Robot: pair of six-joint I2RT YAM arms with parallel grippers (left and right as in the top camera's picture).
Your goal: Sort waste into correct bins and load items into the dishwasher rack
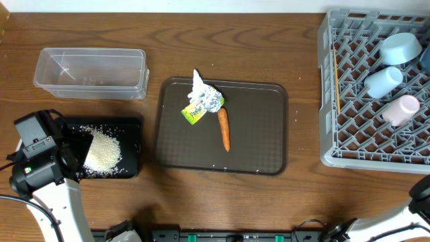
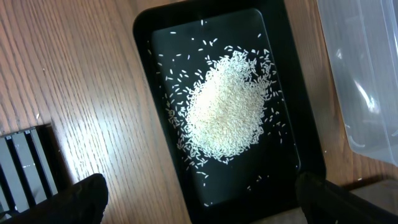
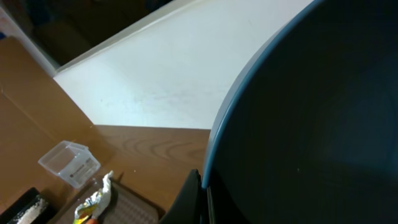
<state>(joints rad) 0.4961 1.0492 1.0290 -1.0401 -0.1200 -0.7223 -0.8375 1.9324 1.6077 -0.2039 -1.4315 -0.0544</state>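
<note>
The robot's right gripper will move down toward the grey rack's slots, which are below it beside the light-blue bowl (image 1: 401, 48), to let go of the blue bowl among the other dishes.
Loose white rice (image 2: 227, 102) lies piled in the shallow black tray (image 2: 292, 93). My left gripper (image 2: 202, 202) hangs open above the tray's left end, fingers wide apart with nothing between them. The clear tub (image 1: 91, 70) stands empty behind the black tray. A crumpled wrapper (image 1: 201, 101) and an orange carrot (image 1: 224, 128) rest on the brown tray (image 1: 262, 144). The grey rack (image 1: 349, 144) at the right holds a small light-blue bowl (image 1: 401, 48), a pale-blue cup (image 1: 383, 82), a pink cup (image 1: 401, 109) and chopsticks (image 1: 336, 77). My right gripper (image 3: 202, 180) is shut on the rim of the wide blue bowl (image 3: 311, 124).
The blue bowl fills most of the right wrist view, with a white wall (image 3: 174, 68) behind it. In the overhead view only a bit of the right arm (image 1: 420, 202) shows at the bottom right corner. The left arm's wrist (image 1: 40, 168) hangs over the black tray's left end.
</note>
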